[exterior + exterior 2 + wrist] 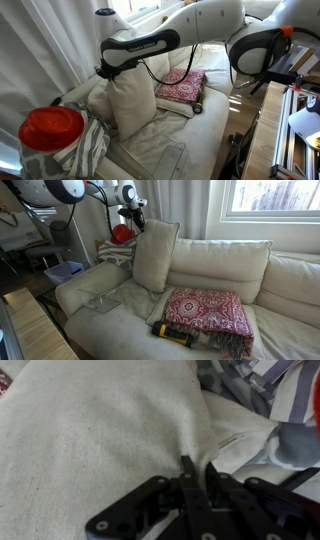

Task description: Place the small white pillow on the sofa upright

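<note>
My gripper draws the pillow's top corner toward the red round object and striped cloth [82, 138] [284, 405] next, before opening, since the pillow still leans toward the back cushions.
The small white pillow [130, 95] [153, 255] stands upright on the sofa [110, 330] seat near its end, leaning toward the back cushions. My gripper [108, 72] [137, 222] is at the pillow's top corner. In the wrist view the gripper [197, 468] fingers are pinched together on a fold of the pillow's cream fabric [100, 430]. The sofa also shows in an exterior view [160, 145].
A folded red patterned blanket [182, 87] [205, 315] lies flat on the seat. A yellow-black object [173, 333] lies in front of it. A red round object [50, 128] on striped cloth sits at the sofa's arm. A clear plastic piece [103, 303] lies on the seat.
</note>
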Robot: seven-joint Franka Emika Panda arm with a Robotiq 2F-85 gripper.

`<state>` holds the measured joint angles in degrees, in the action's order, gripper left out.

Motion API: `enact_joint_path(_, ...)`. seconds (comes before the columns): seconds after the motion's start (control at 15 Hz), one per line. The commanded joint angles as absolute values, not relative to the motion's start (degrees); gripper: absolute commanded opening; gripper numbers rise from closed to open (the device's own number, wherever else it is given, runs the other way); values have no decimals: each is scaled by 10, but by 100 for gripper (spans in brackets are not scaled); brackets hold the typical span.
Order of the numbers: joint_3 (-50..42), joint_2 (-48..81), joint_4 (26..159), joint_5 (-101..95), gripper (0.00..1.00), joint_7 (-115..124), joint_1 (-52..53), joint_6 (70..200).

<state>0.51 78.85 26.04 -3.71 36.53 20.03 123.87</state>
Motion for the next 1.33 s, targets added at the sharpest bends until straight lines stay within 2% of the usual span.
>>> enact_joint_path(0.0, 47, 795, 257, 3, 3, 258, 199, 1230)
enact_joint_path(0.6, 75, 786, 266, 29, 3, 107, 203, 1197)
enact_joint_path(0.67, 73, 784, 268, 29, 39, 115, 203, 1191)
enact_joint_path(0.73, 70, 785, 267, 27, 40, 117, 204, 1192)
enact_joint_path(1.27, 83, 778, 267, 47, 99, 118, 198, 1174)
